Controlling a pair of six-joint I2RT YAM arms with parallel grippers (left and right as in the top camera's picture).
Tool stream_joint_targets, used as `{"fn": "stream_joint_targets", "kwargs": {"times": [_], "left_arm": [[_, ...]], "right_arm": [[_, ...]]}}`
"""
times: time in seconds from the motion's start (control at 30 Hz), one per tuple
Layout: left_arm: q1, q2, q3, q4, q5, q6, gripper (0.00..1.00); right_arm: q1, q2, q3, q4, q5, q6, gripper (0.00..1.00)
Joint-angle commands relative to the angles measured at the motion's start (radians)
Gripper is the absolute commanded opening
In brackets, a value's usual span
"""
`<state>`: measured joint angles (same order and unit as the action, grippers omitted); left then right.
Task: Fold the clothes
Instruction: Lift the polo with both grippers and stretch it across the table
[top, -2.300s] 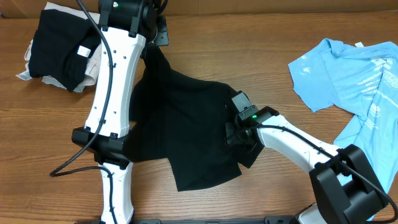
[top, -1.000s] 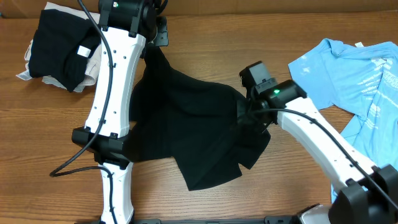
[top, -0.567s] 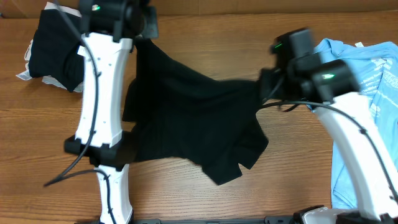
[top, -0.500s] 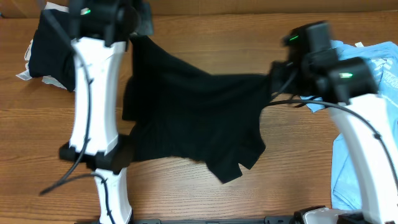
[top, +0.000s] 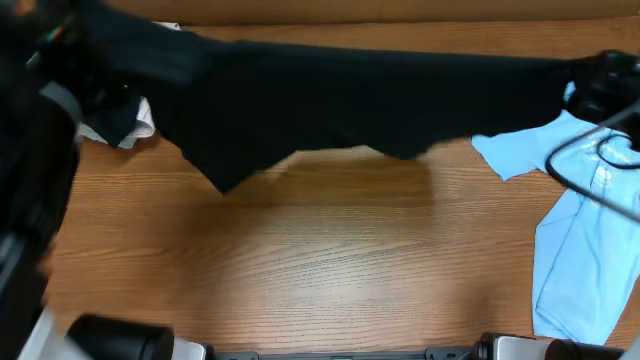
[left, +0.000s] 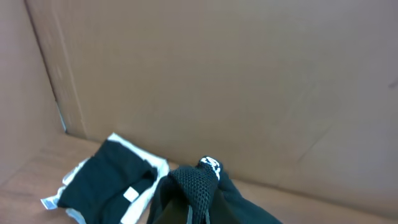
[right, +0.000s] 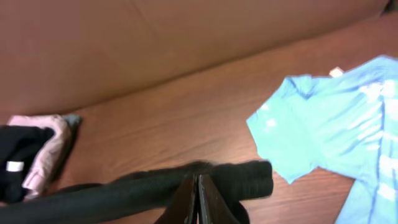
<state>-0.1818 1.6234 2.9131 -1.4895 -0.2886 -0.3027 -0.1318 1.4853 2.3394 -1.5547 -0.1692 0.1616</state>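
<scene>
My left gripper tilts down next, lowers the shirt's corner onto the wood beside the folded garment and releases it. That lies below the gripper holding the shirt (right: 239, 177) aloft.
The black T-shirt (top: 340, 95) hangs stretched in a wide band across the far side of the table, lifted off the wood and blurred. My left gripper (left: 189, 213) is shut on one bunched end of its mesh fabric (left: 194, 182). At the other end my right gripper (right: 197, 185) is shut on a rolled edge of the same shirt (right: 239, 177), high over the right side of the table. A light blue T-shirt (top: 585, 230) with white print lies flat at the right.
A folded black garment on pale cloth (left: 102, 183) sits at the far left corner, partly hidden behind the raised shirt in the overhead view. A brown cardboard wall (left: 217, 74) backs the table. Bare wood (top: 320, 270) shows in front.
Both arms have risen and swung apart, left arm leftward and right arm rightward. The black shirt has come up off the table and been pulled out wide between them.
</scene>
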Motion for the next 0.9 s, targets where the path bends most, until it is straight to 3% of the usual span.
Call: {"fn": "stream_joint_targets", "kwargs": {"times": [0.0,0.2,0.47,0.67,0.87], "left_arm": [[0.005,-0.074,0.009,0.002,-0.036,0.019,0.04],[0.005,-0.187,0.009,-0.017,-0.036,0.019,0.04],[0.005,-0.245,0.008,-0.138,-0.043,0.019,0.04],[0.005,-0.224,-0.044,-0.200,-0.059,0.027,0.04],[0.005,-0.178,-0.202,-0.200,-0.065,0.027,0.04]], "right_arm": [[-0.039,-0.035,0.127,-0.045,-0.024,-0.036,0.04],[-0.042,-0.100,0.258,-0.139,-0.025,-0.035,0.04],[-0.042,-0.283,0.245,-0.139,-0.035,-0.005,0.04],[-0.042,-0.351,0.102,-0.139,-0.035,-0.005,0.04],[-0.042,-0.332,-0.175,-0.138,-0.035,-0.010,0.04]]}}
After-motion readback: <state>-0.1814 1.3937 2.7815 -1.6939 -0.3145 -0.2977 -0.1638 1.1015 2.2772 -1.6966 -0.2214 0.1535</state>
